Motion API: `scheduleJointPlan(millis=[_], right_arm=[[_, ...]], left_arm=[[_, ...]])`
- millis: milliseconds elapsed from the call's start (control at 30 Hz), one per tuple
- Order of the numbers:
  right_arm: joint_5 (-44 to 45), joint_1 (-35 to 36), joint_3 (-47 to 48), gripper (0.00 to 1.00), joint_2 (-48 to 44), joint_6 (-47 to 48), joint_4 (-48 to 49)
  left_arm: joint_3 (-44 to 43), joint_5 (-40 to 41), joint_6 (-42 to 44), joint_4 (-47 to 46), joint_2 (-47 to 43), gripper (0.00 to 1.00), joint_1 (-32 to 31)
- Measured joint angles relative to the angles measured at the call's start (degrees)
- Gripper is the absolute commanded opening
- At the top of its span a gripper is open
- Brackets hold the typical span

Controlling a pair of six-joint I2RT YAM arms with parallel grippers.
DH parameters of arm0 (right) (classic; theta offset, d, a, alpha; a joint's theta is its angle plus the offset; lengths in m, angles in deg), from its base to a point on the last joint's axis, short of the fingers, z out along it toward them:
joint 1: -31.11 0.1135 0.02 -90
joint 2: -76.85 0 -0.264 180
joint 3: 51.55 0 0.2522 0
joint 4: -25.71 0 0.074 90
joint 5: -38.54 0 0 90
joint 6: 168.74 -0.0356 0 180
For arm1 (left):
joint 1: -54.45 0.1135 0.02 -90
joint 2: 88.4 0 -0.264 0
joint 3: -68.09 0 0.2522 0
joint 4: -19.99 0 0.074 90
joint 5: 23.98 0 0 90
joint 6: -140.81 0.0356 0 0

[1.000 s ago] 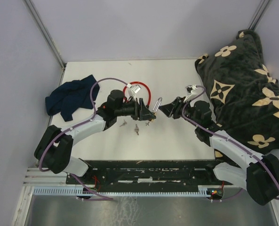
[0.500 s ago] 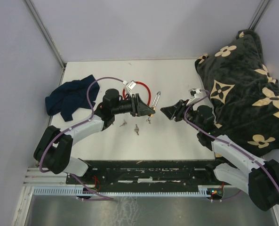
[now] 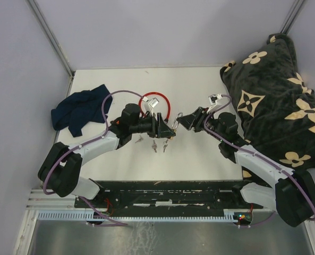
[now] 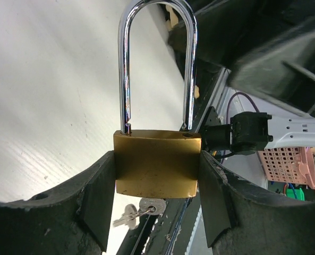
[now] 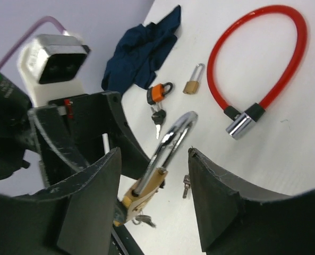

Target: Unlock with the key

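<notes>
I will carry the padlock in my left gripper over to the clear tabletop below the gripper and to its right in the top view, then lower it and release it. The tabletop there is free of keys.
A brass padlock (image 4: 157, 164) with a long silver shackle (image 4: 157, 53) is clamped by its body between my left gripper's (image 4: 157, 178) jaws. A key (image 4: 153, 206) sits in its bottom keyhole, and a second key dangles from it. The notch of one shackle leg shows just above the body. My right gripper (image 5: 154, 154) is open, with its jaws either side of the shackle (image 5: 173, 135) and not touching it. In the top view the two grippers (image 3: 165, 127) (image 3: 185, 122) meet at the padlock (image 3: 174, 124) over the table's middle.
A red cable lock (image 5: 263, 64) lies behind the grippers and also shows in the top view (image 3: 154, 102). A small orange-collared padlock (image 5: 160, 91), a small brass padlock (image 5: 192, 82) and loose keys (image 3: 154, 144) lie on the table. A blue cloth (image 3: 77, 109) lies left and a dark patterned blanket (image 3: 274, 95) right.
Half a second ago my right gripper had drawn back to the right, clear of the shackle. It has now moved left again, jaws around the shackle. My left gripper still holds the padlock.
</notes>
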Motion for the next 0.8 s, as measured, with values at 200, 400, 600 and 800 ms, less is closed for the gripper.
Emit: scheduleJointPlan(millis=[200, 400, 600, 800], right_arm=[[0.6, 0.0, 0.1, 0.4, 2.1, 1.2, -3.4], [1.7, 0.0, -1.1, 0.31, 1.3, 3.3, -5.9], [2.3, 0.0, -1.2, 0.34, 1.3, 5.6, -7.8], [3.2, 0.0, -0.2, 0.45, 4.1, 8.1, -9.3]], left_arm=[[0.0, 0.3, 0.2, 0.2, -1.3, 0.03, -0.4], [0.0, 0.1, -0.4, -2.6, -2.4, 0.03, -0.4], [0.0, -2.0, -2.8, -7.3, -2.4, 0.03, -0.4], [0.0, -3.3, -4.2, -9.6, -2.4, 0.03, -0.9]])
